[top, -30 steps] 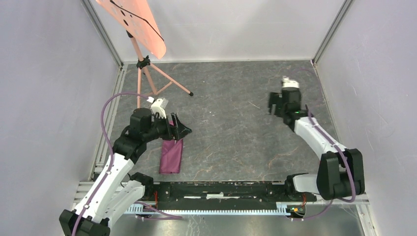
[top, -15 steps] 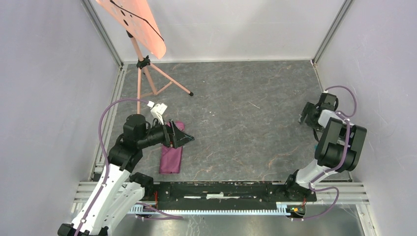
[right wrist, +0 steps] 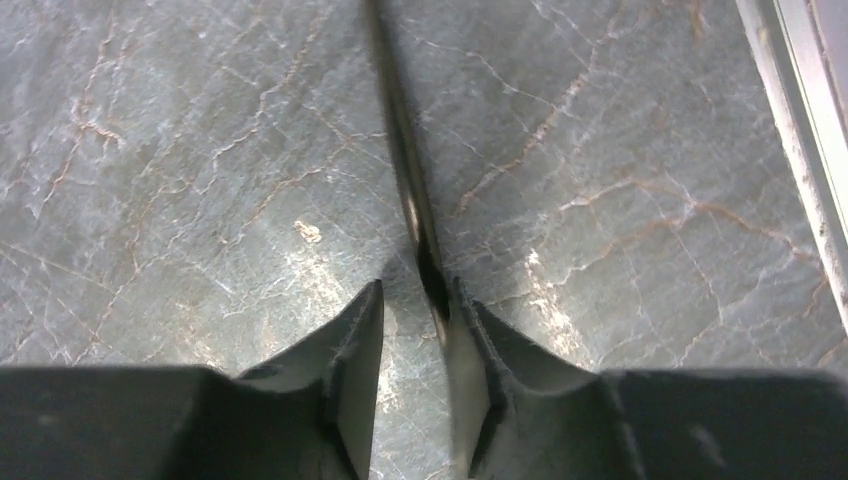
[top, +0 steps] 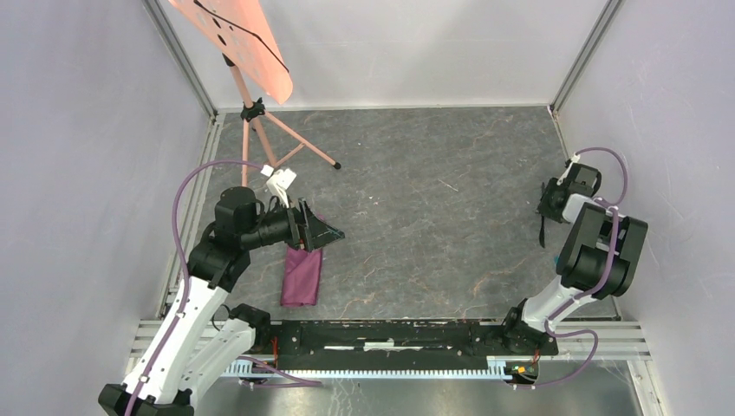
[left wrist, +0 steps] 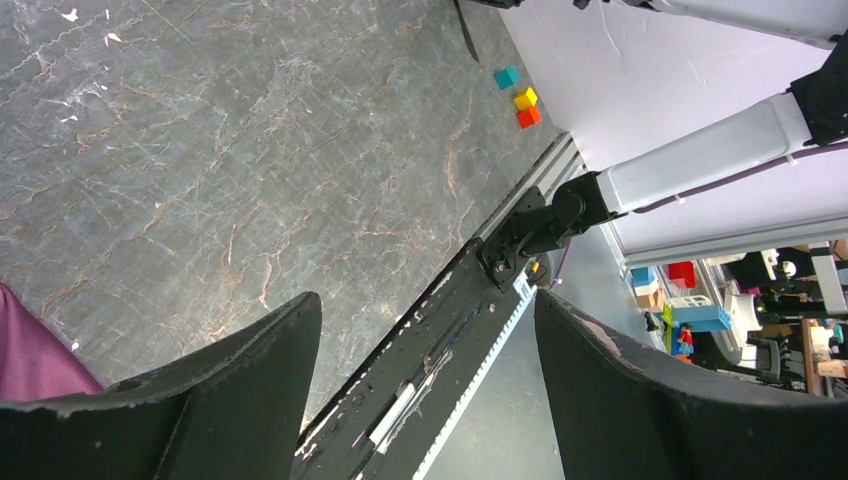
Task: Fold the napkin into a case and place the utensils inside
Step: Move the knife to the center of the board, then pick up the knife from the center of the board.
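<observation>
The dark utensil lies between the fingers of my right gripper, far to the right of my left gripper in the top view. My right gripper needs to bring it to the center before my left gripper moves its empty fingers down onto it.
The napkin lies folded into a narrow plum case on the grey floor, below my left gripper. That gripper hovers over the case's far end, open and with nothing between its fingers; in the left wrist view only a plum corner shows. By the right wall my right gripper points down at a slim dark utensil. The utensil runs between the jaws, against the right finger, with a gap to the left finger. No fork tines show.
An orange music stand on a tripod occupies the back left. Teal, yellow and orange cubes sit by the right wall. A black rail runs along the near edge.
My right arm swung from mid-table to the right wall, and its jaws narrowed around the utensil. My left gripper shifted slightly above the case and stayed open.
</observation>
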Tool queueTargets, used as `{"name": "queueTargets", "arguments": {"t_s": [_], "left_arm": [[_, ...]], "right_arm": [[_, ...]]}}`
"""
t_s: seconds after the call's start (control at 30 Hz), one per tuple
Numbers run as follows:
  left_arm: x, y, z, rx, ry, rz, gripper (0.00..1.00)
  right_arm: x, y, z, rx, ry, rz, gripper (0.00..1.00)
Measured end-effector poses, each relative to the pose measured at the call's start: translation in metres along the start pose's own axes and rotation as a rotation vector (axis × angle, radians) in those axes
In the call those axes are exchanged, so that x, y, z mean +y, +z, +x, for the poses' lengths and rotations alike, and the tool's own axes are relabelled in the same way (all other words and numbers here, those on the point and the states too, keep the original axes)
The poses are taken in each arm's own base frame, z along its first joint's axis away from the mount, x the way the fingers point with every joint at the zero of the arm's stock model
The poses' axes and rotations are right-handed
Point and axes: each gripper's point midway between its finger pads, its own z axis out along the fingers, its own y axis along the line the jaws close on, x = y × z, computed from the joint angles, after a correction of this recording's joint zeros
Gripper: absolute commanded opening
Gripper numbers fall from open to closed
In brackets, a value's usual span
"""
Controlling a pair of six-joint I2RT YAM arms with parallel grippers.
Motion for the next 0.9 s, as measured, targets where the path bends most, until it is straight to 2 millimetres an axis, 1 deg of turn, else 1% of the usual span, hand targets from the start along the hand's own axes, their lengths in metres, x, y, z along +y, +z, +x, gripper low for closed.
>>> {"name": "queueTargets", "arguments": {"t_s": [0.1, 0.2, 0.27, 0.33, 0.4, 0.5, 0.6, 0.73, 0.83, 0.9], "left_arm": [[0.000, 0.000, 0.000, 0.001, -0.005, -0.001, 0.83], [-0.002, -0.001, 0.000, -0.003, -0.018, 0.000, 0.83], [-0.004, -0.003, 0.000, -0.010, -0.024, 0.002, 0.83], [-0.005, -0.005, 0.001, -0.019, -0.026, 0.005, 0.83], [-0.006, -0.007, 0.003, -0.025, -0.031, 0.006, 0.83], [-0.004, -0.009, 0.006, -0.033, -0.039, -0.001, 0.83], [-0.001, -0.009, 0.007, -0.041, -0.050, -0.013, 0.83], [-0.001, -0.009, 0.007, -0.044, -0.067, -0.019, 0.83], [0.003, -0.008, 0.007, -0.055, -0.071, -0.034, 0.83], [0.007, -0.008, 0.009, -0.060, -0.073, -0.047, 0.83]], "right_arm": [[0.010, 0.000, 0.003, -0.022, -0.005, -0.042, 0.24], [0.028, -0.001, 0.008, -0.031, -0.038, -0.081, 0.21], [0.053, -0.002, 0.014, -0.034, -0.093, -0.126, 0.19], [0.086, -0.005, 0.022, -0.034, -0.169, -0.189, 0.18], [0.131, -0.010, 0.037, -0.027, -0.284, -0.274, 0.15], [0.202, -0.025, 0.069, -0.013, -0.483, -0.419, 0.12], [0.258, -0.044, 0.104, -0.010, -0.676, -0.541, 0.10], [0.310, -0.073, 0.151, -0.028, -0.969, -0.652, 0.05], [0.334, -0.094, 0.183, -0.053, -1.167, -0.715, 0.05], [0.341, -0.105, 0.198, -0.077, -1.267, -0.747, 0.07]]}}
